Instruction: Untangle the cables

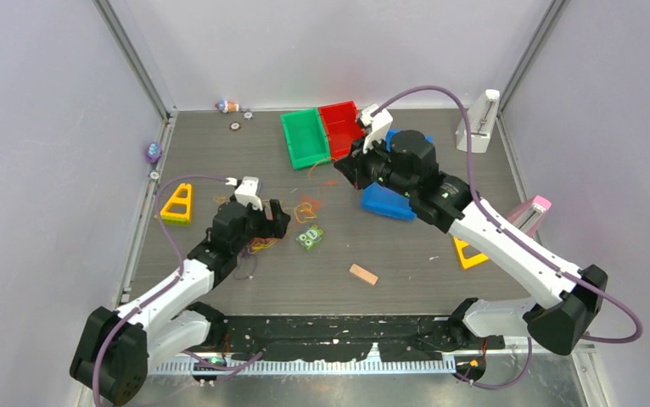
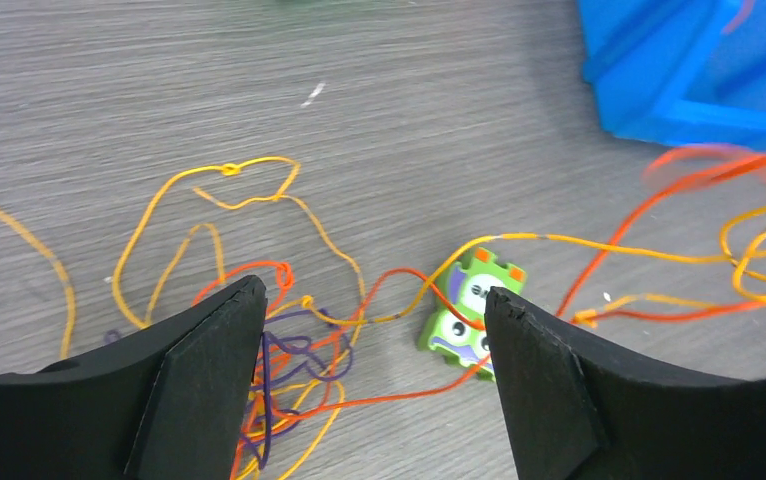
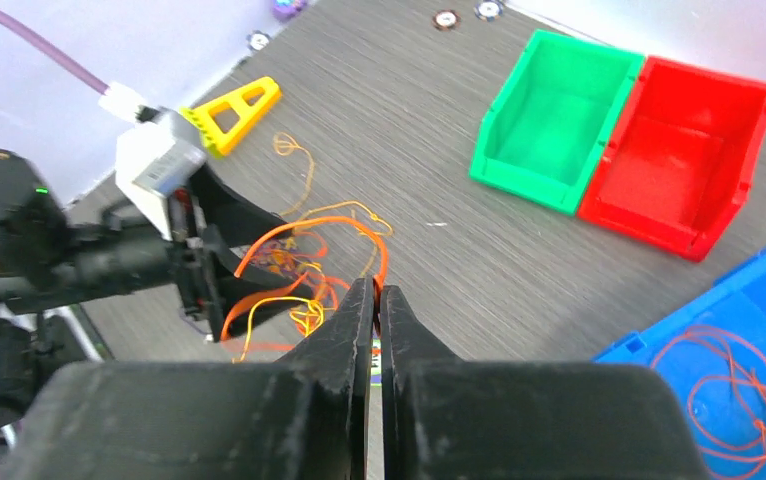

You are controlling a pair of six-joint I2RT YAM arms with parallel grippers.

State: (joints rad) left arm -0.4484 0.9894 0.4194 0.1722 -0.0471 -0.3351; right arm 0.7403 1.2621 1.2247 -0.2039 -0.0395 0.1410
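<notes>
My right gripper next draws the orange-red cable past the blue bin, down toward the tabletop between bin and yellow triangle to release it. The cable runs into the tangle.
The cables lie as a tangle of orange-red, yellow and dark purple wires on the grey table, with loops trailing right past a green toy block. My left gripper hovers low over this tangle, open, with nothing between its fingers. My right gripper is shut, and an orange-red cable arcs up from the tangle into its tips. In the top view the right gripper is near the bins, apart from the left gripper. Another orange-red cable lies coiled in the blue bin.
A green bin and a red bin stand at the back, and the blue bin lies under my right arm. Yellow triangles, a wooden block and a white stand sit around the table.
</notes>
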